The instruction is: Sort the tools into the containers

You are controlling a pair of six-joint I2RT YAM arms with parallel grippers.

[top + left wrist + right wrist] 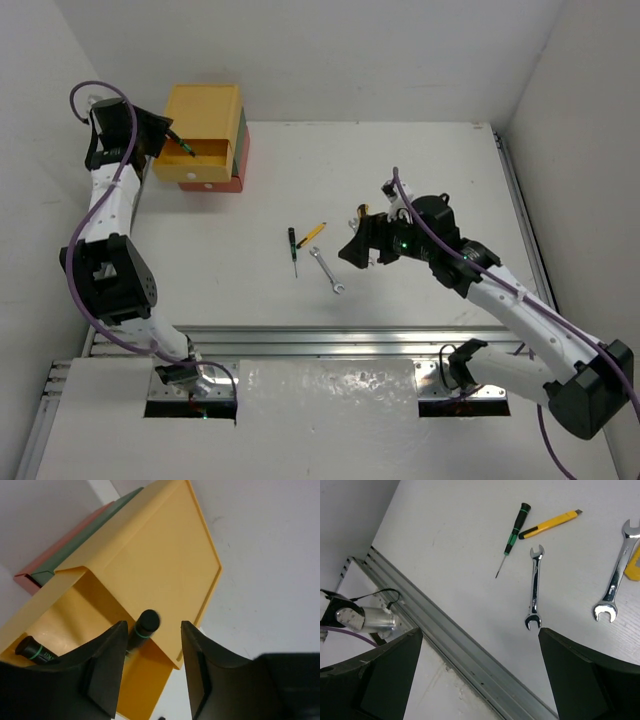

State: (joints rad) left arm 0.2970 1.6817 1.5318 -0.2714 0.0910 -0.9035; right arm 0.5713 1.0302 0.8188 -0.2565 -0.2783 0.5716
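Next, my right gripper should go down and to the left in the top view onto the screwdriver's black handle, which lies below it on that side, still unsorted.
My left gripper hangs open over the pulled-out yellow drawer. A black screwdriver with a green ring lies blurred against its left finger, not clamped. Another black screwdriver handle rests in that drawer. My right gripper stands wide open above the table, holding nothing. On the table lie a black-green screwdriver, a yellow utility knife and a silver wrench. A second wrench shows in the right wrist view.
The yellow container tops a dark green one and a red-orange one at the back left. A yellow object is cut off at the frame edge. A metal rail runs along the near edge.
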